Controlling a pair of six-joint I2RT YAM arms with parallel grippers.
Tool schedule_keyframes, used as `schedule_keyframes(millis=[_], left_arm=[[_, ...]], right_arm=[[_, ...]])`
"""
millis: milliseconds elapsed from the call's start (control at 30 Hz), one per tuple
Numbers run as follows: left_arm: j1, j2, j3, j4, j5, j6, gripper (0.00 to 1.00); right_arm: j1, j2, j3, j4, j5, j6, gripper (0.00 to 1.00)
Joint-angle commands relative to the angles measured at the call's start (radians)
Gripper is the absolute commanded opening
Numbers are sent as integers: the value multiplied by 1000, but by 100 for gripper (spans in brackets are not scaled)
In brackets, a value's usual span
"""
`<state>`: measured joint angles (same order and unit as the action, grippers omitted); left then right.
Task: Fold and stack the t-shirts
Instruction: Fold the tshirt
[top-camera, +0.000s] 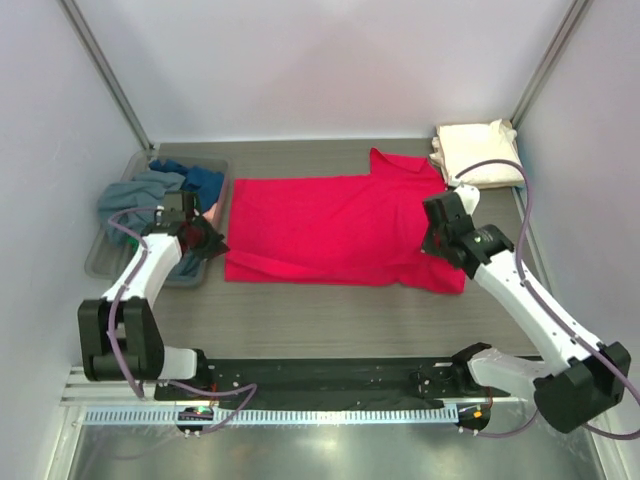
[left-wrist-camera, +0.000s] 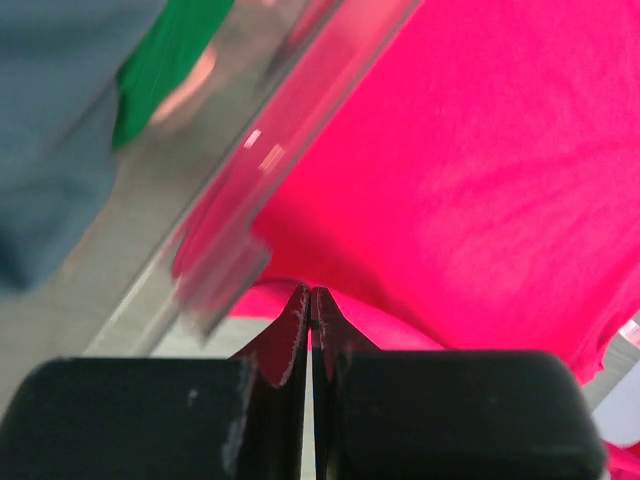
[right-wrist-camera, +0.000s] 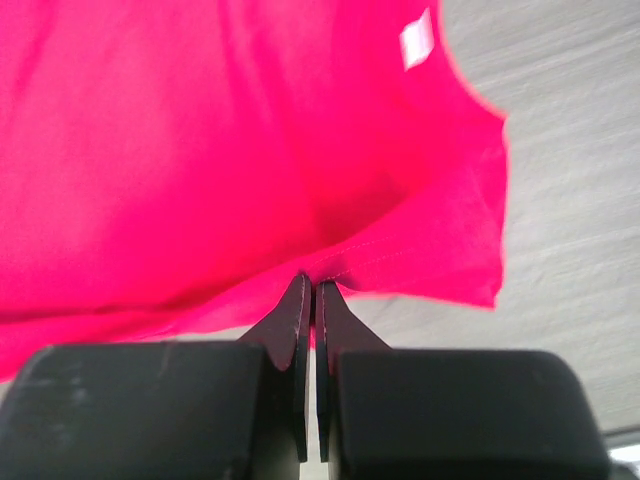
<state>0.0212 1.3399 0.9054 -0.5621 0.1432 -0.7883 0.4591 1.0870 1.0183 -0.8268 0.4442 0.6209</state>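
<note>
The right gripper carries the t-shirt's edge outward over the red t-shirt (right-wrist-camera: 285, 100) next, before it opens, since the cloth beyond lies spread flat for the fold.
A bright red t-shirt (top-camera: 330, 228) lies spread across the middle of the table, partly folded over itself. My left gripper (top-camera: 213, 238) is shut on the shirt's left edge beside the bin; the cloth (left-wrist-camera: 470, 170) rises from its closed tips in the left wrist view. My right gripper (top-camera: 437, 240) is shut on the shirt's right edge; the hem and a white label (right-wrist-camera: 416, 42) show in the right wrist view above its closed tips. A cream-white folded t-shirt (top-camera: 478, 152) lies at the back right corner.
A clear plastic bin (top-camera: 112, 250) at the left holds grey (top-camera: 128, 192), blue (top-camera: 200, 178), green and pink shirts. Its rim (left-wrist-camera: 270, 160) passes close to my left gripper. White walls enclose the table on three sides.
</note>
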Motion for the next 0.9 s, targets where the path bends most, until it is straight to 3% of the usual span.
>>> schedule_keyframes(millis=[0,267,567,700,800,833,867], left_arm=[[5,94,82,62,12,32,0],[3,272,196,70,9,54,0],[-12,376,291,42,-27,47,0],[-12,401,355,4,-50,47,0],[-12,384,394,-30,-59,40,16],[-13,374,415,-42,-63,40,35],[-12,358,418,-56,-80,43,41]], right_arm=[[-120,92,69,159,-130,-203,1],[-207,289,183,245,-211,-312,1],[-252,462,281,287,-154,-368,1],[-252,621,377,299,-157,-417,3],[-258,691,477,284,-90,-429,46],[-260,708,497,258,-35,-426,68],[-263,700,505,249,-7,-417,74]])
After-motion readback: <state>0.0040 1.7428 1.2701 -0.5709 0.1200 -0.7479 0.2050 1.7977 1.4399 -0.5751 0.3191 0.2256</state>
